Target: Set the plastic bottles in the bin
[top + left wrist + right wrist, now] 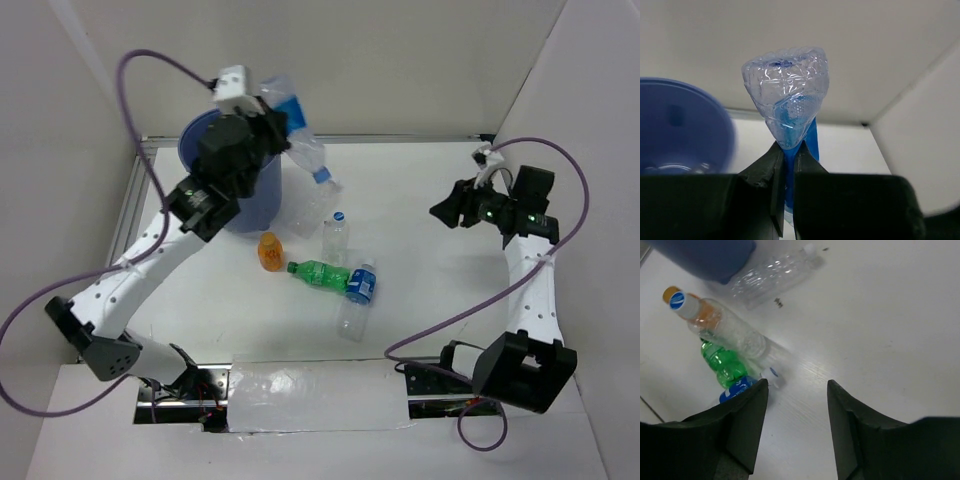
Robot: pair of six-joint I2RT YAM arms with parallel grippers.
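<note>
The robot will next move its left gripper to the left in the top view, over the blue bin's opening (pixel 195 138) (pixel 680 132), to release the bottle, because the bottle hangs outside the bin.
My left gripper (pixel 268 122) is shut on the blue label of a clear plastic bottle (pixel 300 135). It holds the bottle raised and tilted just right of the rim of the blue bin (pixel 250 205). The left wrist view shows the fingers (pixel 788 146) pinching the bottle (pixel 787 90), with the bin (pixel 685 130) to the left. On the table lie a plain clear bottle (pixel 310 205), a short orange one (pixel 270 251), an upright clear one (pixel 336 236), a green one (pixel 320 275) and a blue-labelled one (pixel 357 292). My right gripper (pixel 447 210) is open and empty, to the right of them.
The right wrist view shows the open gripper (pixel 797 390) over bare table, with the green bottle (pixel 720 362), the clear bottle (pixel 730 332), the plain clear one (pixel 772 275) and the bin's base (pixel 705 257) ahead. White walls enclose the table.
</note>
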